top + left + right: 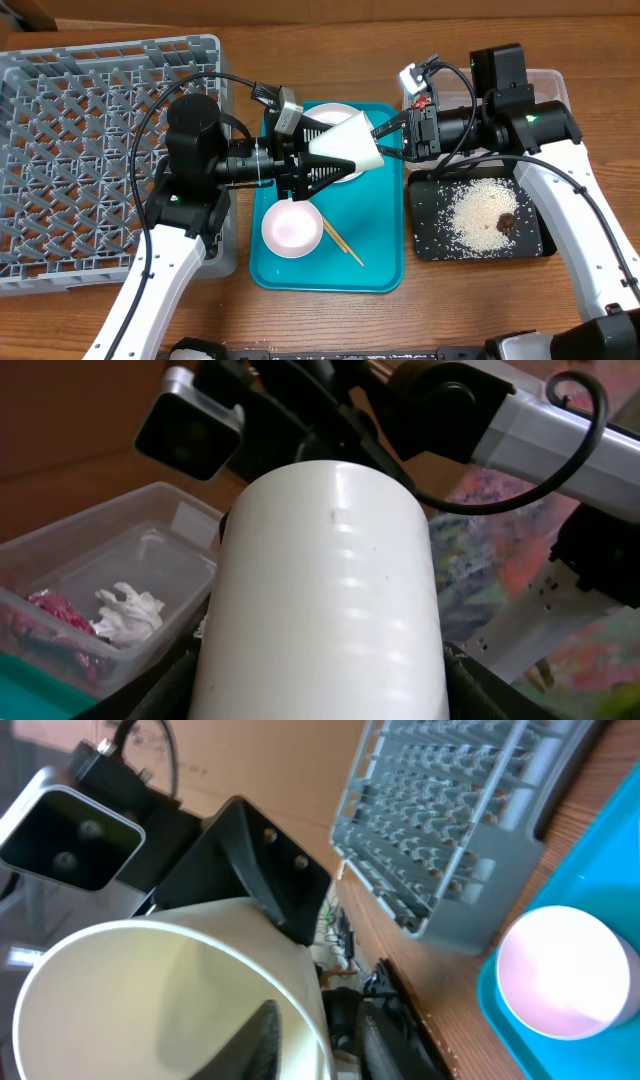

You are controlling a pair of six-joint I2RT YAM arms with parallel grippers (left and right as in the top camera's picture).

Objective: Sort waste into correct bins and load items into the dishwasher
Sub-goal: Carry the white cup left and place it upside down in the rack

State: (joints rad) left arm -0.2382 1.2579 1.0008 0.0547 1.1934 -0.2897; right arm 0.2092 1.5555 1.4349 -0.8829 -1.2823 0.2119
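Note:
The robot's left gripper will swing over the near prongs of the grey dish rack, tip the white cup [350, 140] so its opening faces down, lower it and let go of it, because the rack is empty.
A white cup [350, 140] lies on its side in the air above the teal tray [385, 270]. My left gripper [335, 160] is shut around its body, which fills the left wrist view [330, 600]. My right gripper [385, 140] pinches the cup's rim [150, 1000], one finger inside and one outside. A white plate [335, 115] sits on the tray under the cup. A pink bowl [292, 228] and chopsticks [340, 242] lie on the tray. The black tray [430, 225] holds rice [480, 215] and a brown lump [508, 221]. The clear tub [120, 530] holds a tissue [128, 610] and a red wrapper [55, 615].
The grey dish rack [100, 150] stands at the left, against the teal tray's left side. The clear tub [545, 85] is at the back right, mostly hidden under my right arm. Bare wooden table runs along the front edge.

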